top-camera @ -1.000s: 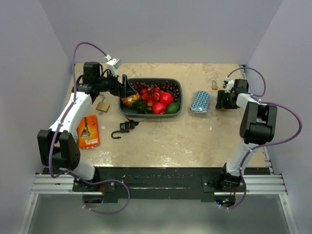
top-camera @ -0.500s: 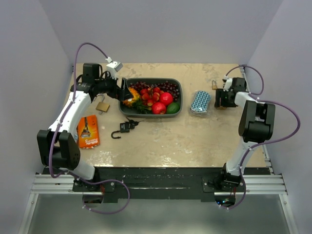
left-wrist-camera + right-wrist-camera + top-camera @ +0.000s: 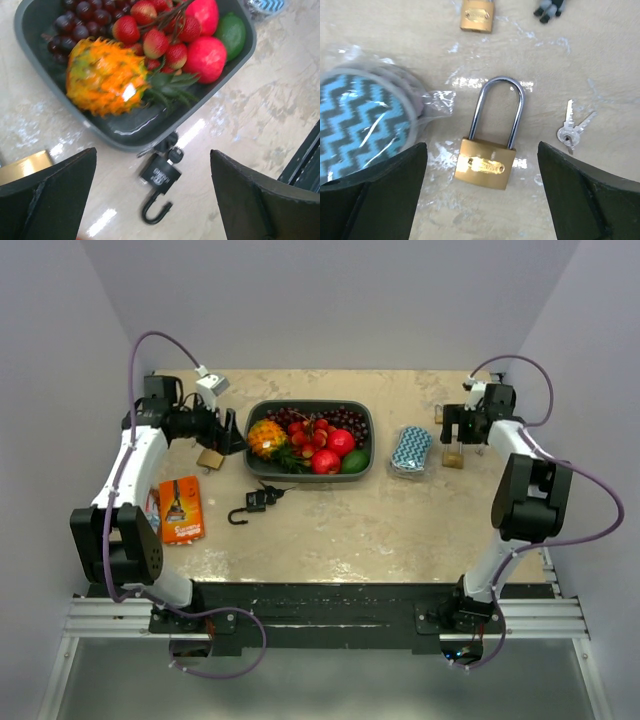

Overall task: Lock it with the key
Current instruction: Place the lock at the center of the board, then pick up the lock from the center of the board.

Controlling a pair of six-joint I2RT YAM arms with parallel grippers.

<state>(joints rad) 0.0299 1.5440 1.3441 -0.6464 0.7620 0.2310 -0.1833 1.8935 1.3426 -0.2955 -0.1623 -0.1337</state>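
The brass padlock's body is below, so my left gripper will turn to the left in the top view toward it and come down with its fingers on either side of it.
A black padlock (image 3: 256, 501) with its shackle open and a key in its base lies in front of the fruit tray; it also shows in the left wrist view (image 3: 160, 174). My left gripper (image 3: 228, 432) is open and empty, above the table left of the tray, with the black padlock between its fingers in the left wrist view (image 3: 152, 202). My right gripper (image 3: 452, 430) is open and empty over a brass padlock with a long steel shackle (image 3: 487, 162), which is closed. A pair of silver keys (image 3: 568, 132) lies to its right.
A grey tray (image 3: 365, 418) holds fruit. A blue zigzag roll in plastic (image 3: 411, 450) lies beside it. A small brass padlock (image 3: 477, 15) lies farther back, another brass padlock (image 3: 210, 458) left of the tray, and an orange packet (image 3: 181, 509) near the left edge.
My left gripper has pulled back to the left, away from the tray. My right gripper has moved toward the back, uncovering the long-shackle brass padlock.
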